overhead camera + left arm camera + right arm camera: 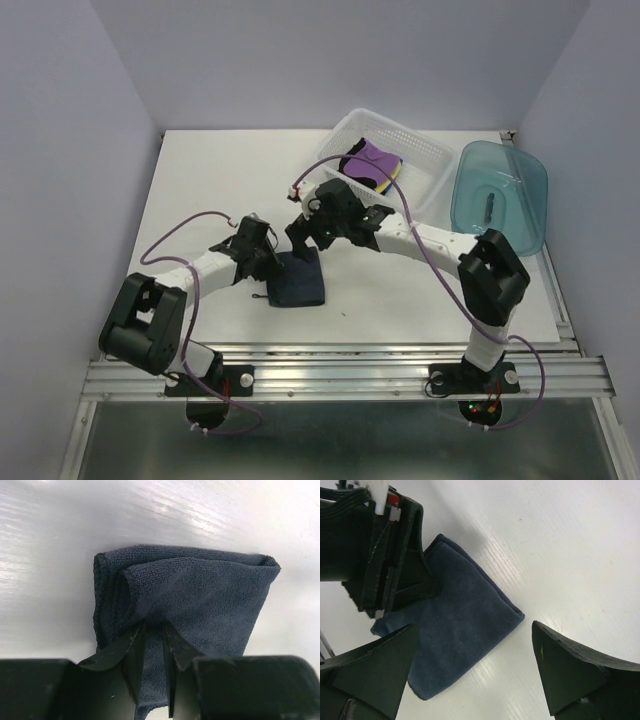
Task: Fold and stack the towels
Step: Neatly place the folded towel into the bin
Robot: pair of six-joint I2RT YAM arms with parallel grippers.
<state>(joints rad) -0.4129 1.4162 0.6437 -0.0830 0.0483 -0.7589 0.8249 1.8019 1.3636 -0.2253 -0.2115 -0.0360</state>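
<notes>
I will bring my right gripper down and back toward the base onto the towel's far edge (pixel 304 254) (pixel 487 577) next, because that edge is clear of my left gripper.
A dark slate blue towel (pixel 303 285) lies folded on the white table (pixel 200 190). It also shows in the left wrist view (pixel 210 590) and in the right wrist view (pixel 460 630). My left gripper (pixel 277 265) is shut on the towel's left edge (pixel 154 626) and lifts a fold of cloth. My right gripper (pixel 305 240) is open and empty; it hovers over the towel's far edge with its jaws wide apart (pixel 475 627). A purple towel (pixel 378 158) and a yellow towel (pixel 390 178) lie in the white basket.
The white slotted basket (pixel 425 150) stands at the back right, just behind my right gripper. A translucent teal bin (pixel 500 195) sits to its right at the table's right edge. The left gripper's body (pixel 385 555) shows in the right wrist view.
</notes>
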